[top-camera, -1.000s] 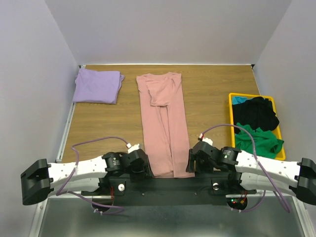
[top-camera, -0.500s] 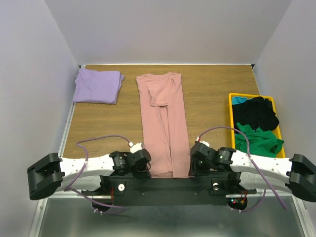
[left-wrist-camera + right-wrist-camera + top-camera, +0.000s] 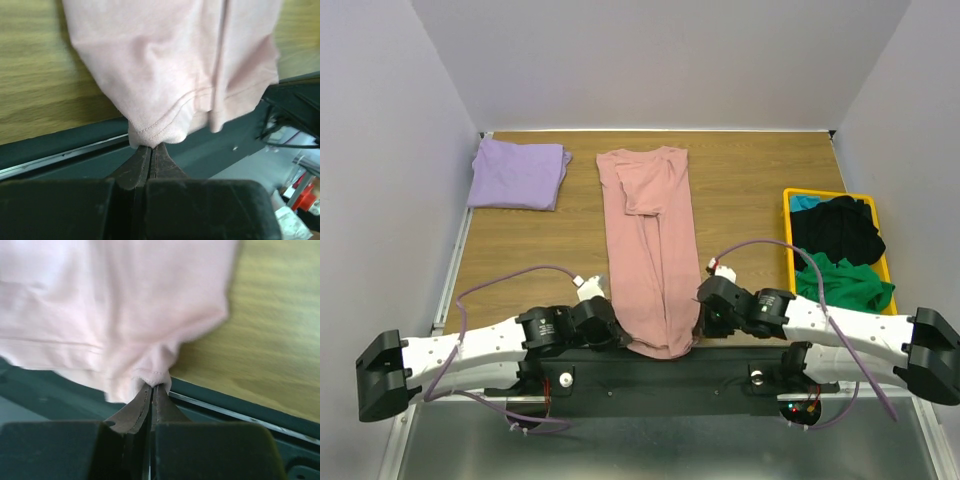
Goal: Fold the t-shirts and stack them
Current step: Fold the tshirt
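Observation:
The t-shirt lies long, and the t-shirt's flap is outward of my left gripper. I will lift the near hem, carry it outward and release it just short of there.
A dusty pink t-shirt [image 3: 650,240] lies folded into a long strip down the middle of the wooden table, collar at the far end. Its near hem is lifted and bunched inward. My left gripper [image 3: 620,336] is shut on the hem's left corner; the left wrist view shows the stitched edge [image 3: 160,131] pinched at the gripper's tips [image 3: 151,146]. My right gripper [image 3: 699,322] is shut on the right corner, where the cloth [image 3: 150,367] puckers above its tips [image 3: 152,386]. A folded lavender t-shirt [image 3: 518,173] rests at the far left.
A yellow bin [image 3: 787,232] at the right edge holds a black shirt [image 3: 840,228], a green one [image 3: 845,285] and a bit of teal [image 3: 803,202]. The table's dark near edge [image 3: 60,142] runs just under both grippers. Walls close in left, right and behind.
Both grippers went from open to shut on the pink shirt's near hem corners. The arms have moved forward and the hem has risen and rounded inward.

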Controlling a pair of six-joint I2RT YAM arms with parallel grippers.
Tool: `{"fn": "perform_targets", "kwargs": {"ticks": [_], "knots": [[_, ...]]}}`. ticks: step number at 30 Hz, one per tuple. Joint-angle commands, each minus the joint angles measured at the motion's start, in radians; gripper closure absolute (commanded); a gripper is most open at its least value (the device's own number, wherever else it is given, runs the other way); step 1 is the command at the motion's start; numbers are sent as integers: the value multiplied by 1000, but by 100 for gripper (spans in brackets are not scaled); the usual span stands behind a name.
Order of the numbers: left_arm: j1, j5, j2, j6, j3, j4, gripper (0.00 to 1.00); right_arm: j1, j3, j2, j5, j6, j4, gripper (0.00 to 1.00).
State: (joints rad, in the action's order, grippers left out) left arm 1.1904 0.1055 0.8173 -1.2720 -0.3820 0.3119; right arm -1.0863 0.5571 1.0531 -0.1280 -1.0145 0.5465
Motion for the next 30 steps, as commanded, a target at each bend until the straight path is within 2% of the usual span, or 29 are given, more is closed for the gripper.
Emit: {"fn": "perform_targets", "kwargs": {"ticks": [1, 5, 8, 9, 11, 15, 21, 25, 30], "knots": [[2, 133, -26, 11, -73, 7, 100, 3, 118, -5, -131, 46, -40, 100], [-37, 178, -4, 64, -109, -30, 100, 12, 196, 51, -261, 62, -39, 100], [-129, 184, 48, 123, -149, -68, 100, 28, 276, 114, -390, 65, -40, 100], [-190, 184, 75, 153, -165, -89, 100, 51, 318, 137, -412, 79, -40, 100], [-244, 174, 97, 193, -184, -121, 100, 83, 357, 192, -453, 103, -43, 100], [-336, 187, 166, 273, -236, -192, 100, 202, 432, 274, -473, 145, -77, 100], [-451, 184, 308, 365, -365, -188, 100, 276, 539, 373, -499, 206, -125, 100], [-524, 165, 427, 418, -458, -207, 100, 330, 601, 453, -470, 264, -161, 100], [-592, 88, 531, 471, -517, -235, 100, 410, 658, 534, -361, 312, -195, 100]]}}
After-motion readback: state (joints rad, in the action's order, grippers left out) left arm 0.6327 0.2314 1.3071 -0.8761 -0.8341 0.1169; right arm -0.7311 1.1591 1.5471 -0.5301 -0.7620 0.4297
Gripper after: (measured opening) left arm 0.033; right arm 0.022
